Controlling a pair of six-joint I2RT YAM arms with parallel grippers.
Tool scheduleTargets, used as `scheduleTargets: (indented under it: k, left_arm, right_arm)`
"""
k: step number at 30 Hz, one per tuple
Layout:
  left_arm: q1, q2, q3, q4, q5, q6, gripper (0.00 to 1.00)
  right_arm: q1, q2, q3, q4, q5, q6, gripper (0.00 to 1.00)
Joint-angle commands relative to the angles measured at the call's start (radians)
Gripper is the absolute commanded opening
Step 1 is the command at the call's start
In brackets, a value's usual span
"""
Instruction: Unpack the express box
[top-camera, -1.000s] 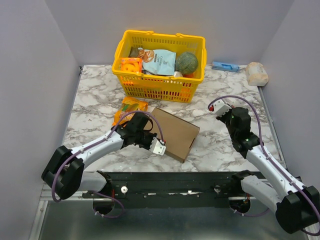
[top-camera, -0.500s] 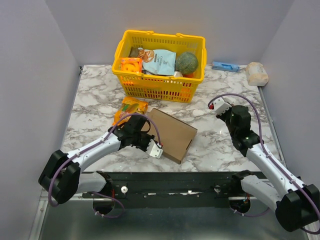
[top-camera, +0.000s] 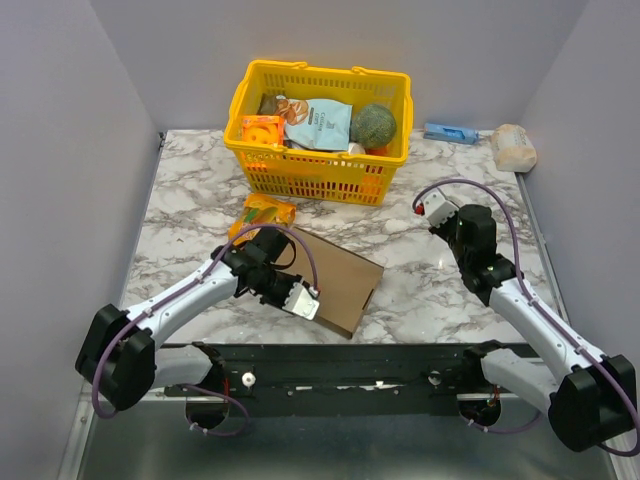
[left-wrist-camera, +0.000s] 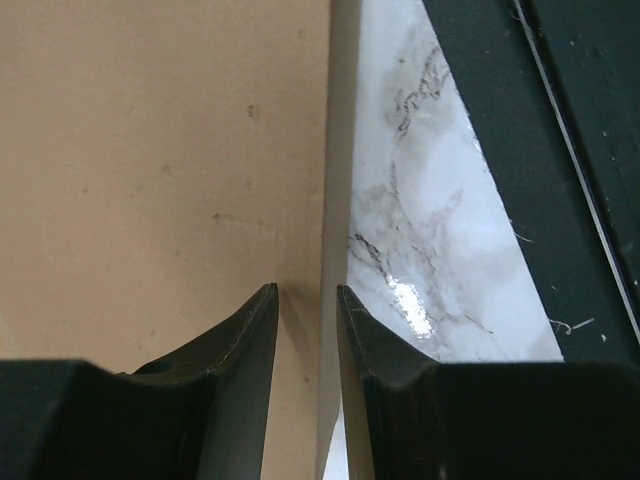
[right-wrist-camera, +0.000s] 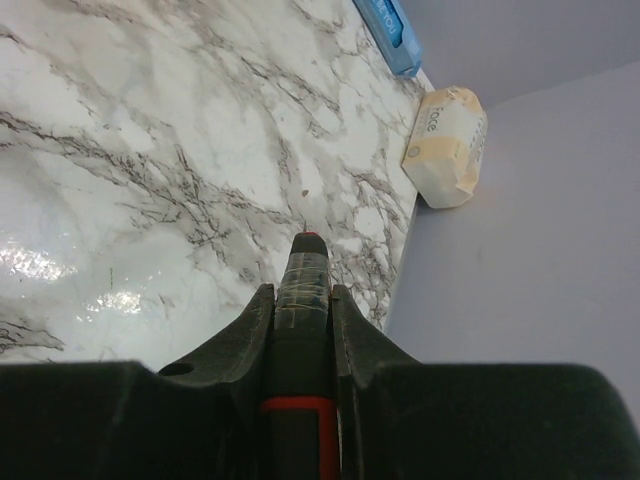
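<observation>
Next, the right gripper moves back and down to the bare marble tabletop beside the box and releases the black tool (right-wrist-camera: 305, 265) there, since that spot is empty.
The express box (top-camera: 345, 275), flat brown cardboard with its lid closed, lies at the table's near middle, turned at an angle. My left gripper (top-camera: 305, 300) is at its near left edge. In the left wrist view the box (left-wrist-camera: 150, 150) fills the left side, and my left gripper (left-wrist-camera: 305, 300) has its two fingers closed narrowly over the box's edge. My right gripper (top-camera: 435, 210) hovers to the right of the box, apart from it. In the right wrist view it (right-wrist-camera: 303, 295) is shut on a black tool (right-wrist-camera: 305, 265) with a red band and a taped tip.
A yellow basket (top-camera: 318, 175) full of groceries stands at the back. An orange packet (top-camera: 262, 212) lies just beyond the box's left corner. A blue item (top-camera: 450, 132) and a cream wipes pack (top-camera: 514, 147) lie at the back right by the wall. A black rail (top-camera: 350, 365) borders the near edge.
My left gripper has pulled back toward the near left with the box's edge in it; the box slid nearer and turned. My right gripper shifted slightly left.
</observation>
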Motion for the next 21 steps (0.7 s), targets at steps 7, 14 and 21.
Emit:
scheduleTargets:
  k: [7, 14, 21]
  left_arm:
    - [-0.008, 0.086, 0.043, -0.111, 0.034, 0.108, 0.34]
    - [-0.091, 0.006, -0.218, 0.368, -0.106, 0.022, 0.03]
    - [-0.128, 0.156, -0.151, 0.605, -0.152, -0.035, 0.00]
  right_arm:
    - [-0.005, 0.006, 0.042, -0.023, -0.028, 0.034, 0.00]
    - [-0.005, -0.003, 0.026, -0.021, -0.017, 0.030, 0.00]
    - [-0.004, 0.013, 0.040, -0.020, -0.034, 0.044, 0.00]
